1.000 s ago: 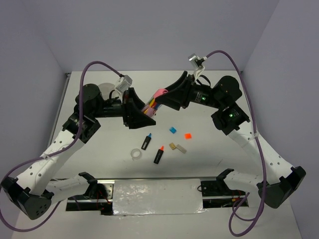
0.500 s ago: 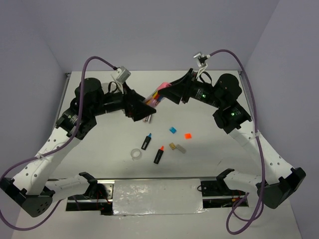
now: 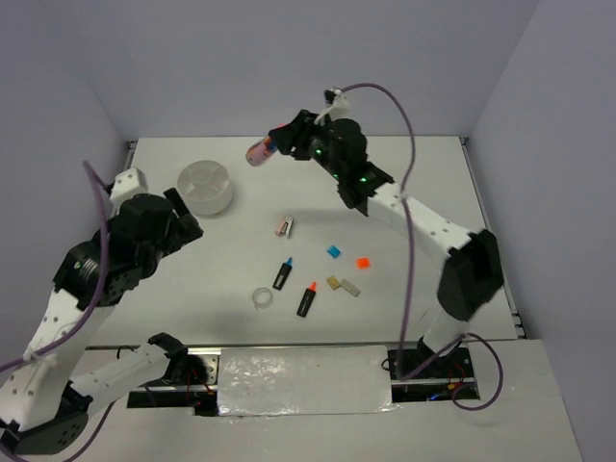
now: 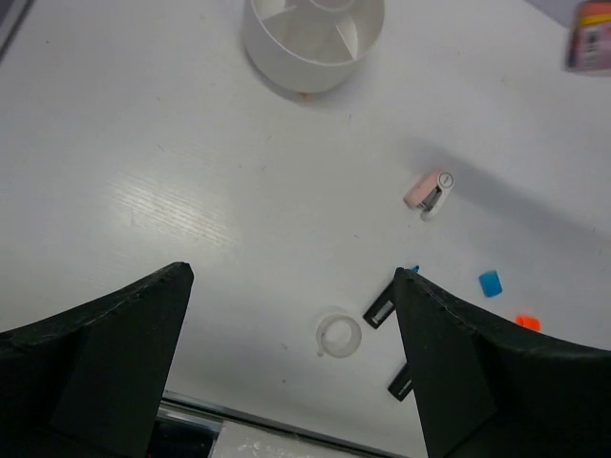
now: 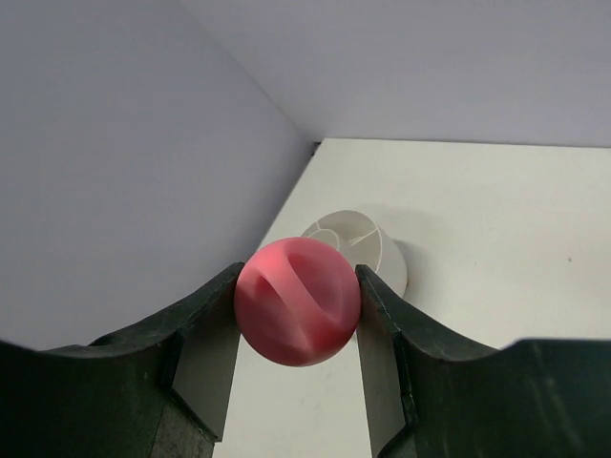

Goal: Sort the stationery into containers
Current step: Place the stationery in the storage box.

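Observation:
My right gripper needs to carry the cylinder [image 3: 258,153] over, lower it and let it go, because the dish's open round middle cup [image 3: 203,175] is below the gripper, to its left in the top view.
My right gripper [image 3: 272,147] is shut on a pink cylinder [image 3: 258,153], held in the air just right of the round divided dish [image 3: 205,185]. In the right wrist view the cylinder [image 5: 298,301] fills the gap between both fingers, with the dish [image 5: 358,243] behind and below it. My left gripper [image 3: 181,226] hangs open and empty at the left, high over the table. Its wrist view shows the dish [image 4: 313,33], a small pink-white piece [image 4: 427,191], the clear tape ring [image 4: 339,336] and a blue square [image 4: 490,282]. Two markers [image 3: 283,273] [image 3: 306,299] lie mid-table.
An orange square [image 3: 363,262] and tan and grey blocks [image 3: 343,285] lie right of the markers. The small pink-white piece [image 3: 285,226] lies alone between dish and squares. Purple walls close the table at the back and both sides.
The two grippers met at mid-table; my left one opened and drew back to the left. My right arm swung the pink cylinder up-left toward the dish. A pink-white piece now lies on the table.

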`<state>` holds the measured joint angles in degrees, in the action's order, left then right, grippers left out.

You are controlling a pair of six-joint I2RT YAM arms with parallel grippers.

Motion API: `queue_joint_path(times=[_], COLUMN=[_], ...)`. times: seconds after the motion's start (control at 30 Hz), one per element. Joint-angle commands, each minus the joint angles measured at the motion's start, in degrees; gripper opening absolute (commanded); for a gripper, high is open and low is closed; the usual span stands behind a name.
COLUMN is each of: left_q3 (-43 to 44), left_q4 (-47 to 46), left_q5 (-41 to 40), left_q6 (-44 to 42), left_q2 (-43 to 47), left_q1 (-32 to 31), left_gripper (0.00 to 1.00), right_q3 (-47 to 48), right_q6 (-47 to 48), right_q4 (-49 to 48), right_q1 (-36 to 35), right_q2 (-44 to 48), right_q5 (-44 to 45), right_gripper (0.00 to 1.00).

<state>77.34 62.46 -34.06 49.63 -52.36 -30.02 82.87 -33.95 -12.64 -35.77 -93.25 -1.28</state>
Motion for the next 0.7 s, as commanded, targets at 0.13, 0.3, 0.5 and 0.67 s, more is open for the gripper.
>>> queue_joint_path(times=[0.13,0.3,0.5,0.67], left_q3=[-4.03,-7.72,-9.05,-9.14], left_q4=[1.97,0.48,-0.14,2.23], left_q5=[-2.33,0.13,2.16,1.11], left_q6=[2.23,1.45,-0.49,1.43], left_q2=[5.07,8.58,10.35,11.92], left_q1=[0.05,0.14,0.05,0.05], left_gripper=[0.99,0.99,0.99,0.99], right_q3=[21.17,36.11,47.54,56.52], right_q6=[3.02,3.28,4.86,6.79], right_q4=[-4.06,-2.65,-2.65,0.42], right_q1=[-3.87,-5.89,-7.82,-8.35], right_q2=[-18.61,-32.31,-41.3,-49.21], right_q5=[2.34,-3.28,-3.64,-5.4], right_gripper=[0.0,0.0,0.0,0.0])
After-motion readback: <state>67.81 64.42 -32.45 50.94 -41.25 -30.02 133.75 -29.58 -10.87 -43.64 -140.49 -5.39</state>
